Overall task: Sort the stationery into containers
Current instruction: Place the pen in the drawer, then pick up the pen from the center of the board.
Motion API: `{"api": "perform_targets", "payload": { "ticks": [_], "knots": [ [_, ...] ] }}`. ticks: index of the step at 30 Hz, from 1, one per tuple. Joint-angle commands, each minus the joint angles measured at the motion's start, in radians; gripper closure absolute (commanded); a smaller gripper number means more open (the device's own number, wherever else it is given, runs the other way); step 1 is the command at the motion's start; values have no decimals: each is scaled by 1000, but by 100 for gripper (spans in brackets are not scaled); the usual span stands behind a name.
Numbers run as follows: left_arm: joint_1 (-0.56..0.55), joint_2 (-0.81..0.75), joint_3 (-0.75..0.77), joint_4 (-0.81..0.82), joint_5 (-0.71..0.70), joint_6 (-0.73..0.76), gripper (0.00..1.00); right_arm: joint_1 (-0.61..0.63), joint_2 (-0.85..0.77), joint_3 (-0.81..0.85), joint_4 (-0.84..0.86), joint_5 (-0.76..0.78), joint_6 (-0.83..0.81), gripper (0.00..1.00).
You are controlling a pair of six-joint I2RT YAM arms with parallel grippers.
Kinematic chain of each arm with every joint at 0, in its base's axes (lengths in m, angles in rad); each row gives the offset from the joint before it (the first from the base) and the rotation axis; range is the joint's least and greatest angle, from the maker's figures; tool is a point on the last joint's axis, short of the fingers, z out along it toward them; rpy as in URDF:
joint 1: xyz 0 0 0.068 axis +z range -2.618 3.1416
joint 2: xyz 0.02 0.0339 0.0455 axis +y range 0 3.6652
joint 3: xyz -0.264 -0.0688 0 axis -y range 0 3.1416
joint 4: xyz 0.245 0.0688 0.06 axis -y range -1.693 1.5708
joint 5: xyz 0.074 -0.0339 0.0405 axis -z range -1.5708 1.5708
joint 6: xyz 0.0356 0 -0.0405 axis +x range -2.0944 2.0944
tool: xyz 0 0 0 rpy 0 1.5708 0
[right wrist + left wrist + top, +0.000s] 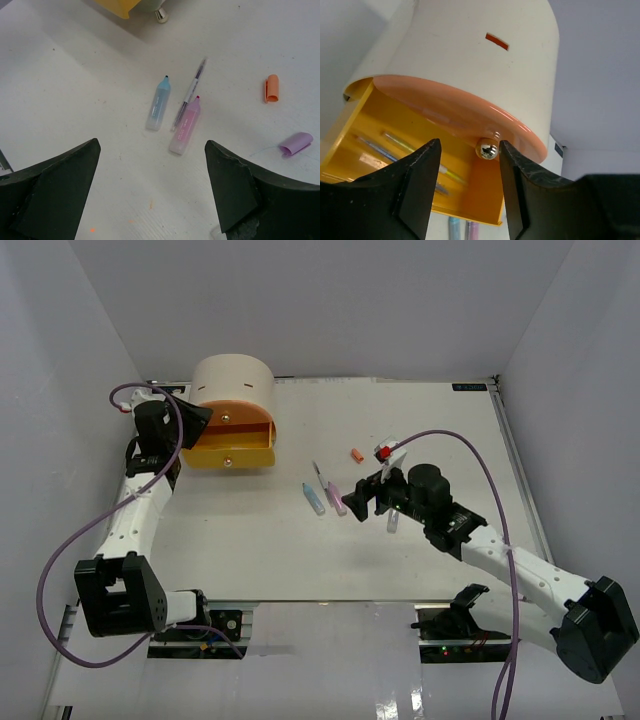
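Observation:
Next, my right gripper goes down with narrowed fingers to the thin pen's near end, below it and to its left in the top view, since markers are on either side of that end.
The beige cabinet stands at the back left, its yellow drawer pulled out. My left gripper is at the orange drawer. Its jaws stand apart on either side of the shiny knob, open, with the right finger close to the knob. Several pens lie in the yellow drawer. My right gripper hangs wide open over the table, holding nothing. Ahead of it lie a blue marker, a pink marker and a thin pen.
An orange cap and a purple cap lie to the right of the markers. A pale piece lies under the right arm. A metal foot of the cabinet shows at the top of the right wrist view.

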Motion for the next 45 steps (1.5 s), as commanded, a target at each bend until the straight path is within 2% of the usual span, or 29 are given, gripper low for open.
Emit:
{"api": "perform_targets", "payload": {
  "ticks": [1,6,8,9,14,17,19,22,26,45],
  "knots": [
    [10,-2,29,12,-4,18,38,6,41,31,-4,11,-22,8],
    [15,-11,76,-60,-53,90,15,7,148,123,-45,28,-34,0],
    [13,-16,97,-107,-56,127,3,13,209,156,-61,42,-34,5],
    [13,-18,122,-126,-55,171,2,19,234,195,-88,49,-31,9],
    [13,-47,180,-290,-47,327,2,48,415,321,-174,88,-16,21],
    [15,-99,185,-362,-53,415,2,68,510,389,-226,131,13,32],
    [15,-142,180,-405,-50,459,2,79,577,415,-239,146,31,44],
    [10,-189,165,-440,-16,469,2,99,654,462,-265,172,62,55],
    [1,-203,167,-463,37,464,2,117,731,527,-300,214,85,63],
    [-13,-200,171,-468,96,447,2,121,912,588,-348,350,136,68]
  ]
}}
